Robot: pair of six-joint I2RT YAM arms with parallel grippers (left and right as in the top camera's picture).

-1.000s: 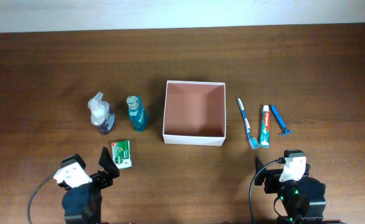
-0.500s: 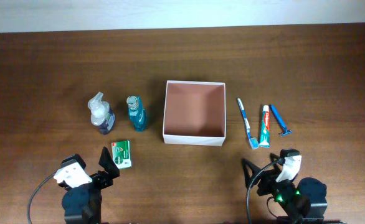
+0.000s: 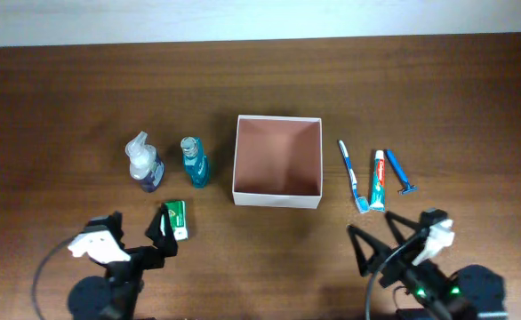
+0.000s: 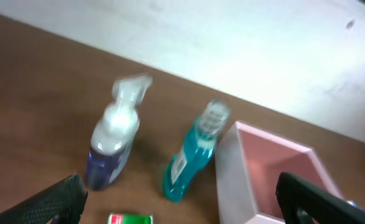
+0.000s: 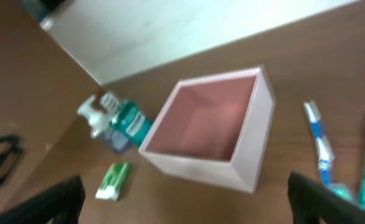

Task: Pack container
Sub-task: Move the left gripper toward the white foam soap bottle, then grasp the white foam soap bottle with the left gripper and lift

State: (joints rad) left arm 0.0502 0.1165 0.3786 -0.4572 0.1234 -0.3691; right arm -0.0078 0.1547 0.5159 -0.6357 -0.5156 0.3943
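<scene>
The purple pump bottle is standing upright, so my left gripper will next go up and outward past the green box [image 3: 174, 220], tip down over the purple pump bottle's white top [image 3: 140, 156] and close there.
The container [image 3: 276, 201], a square white box with a reddish-brown inside, stands mid-table and holds nothing. It also shows in the left wrist view [image 4: 232, 168] and the right wrist view [image 5: 201, 168]. Left of it are a purple pump bottle [image 3: 143, 164], a teal bottle [image 3: 194, 163] and a small green box [image 3: 174, 220]. Right of it lie a toothbrush [image 3: 353, 175], a toothpaste tube [image 3: 379, 180] and a blue razor [image 3: 399, 173]. My left gripper [image 3: 139, 231] is open and empty, just in front of the green box. My right gripper [image 3: 378, 240] is open and empty, in front of the toothpaste.
A pale wall or board runs along the table's far edge [image 3: 260, 18]. Brown table top [image 3: 269, 258] lies between the two arms at the front. In the right wrist view the green box [image 5: 114, 180] and both bottles [image 5: 123, 124] sit left of the container.
My right arm has moved mainly upward, and its fingers are higher above the table. My left arm has shifted slightly, its fingers closer to the green box. The objects have not moved.
</scene>
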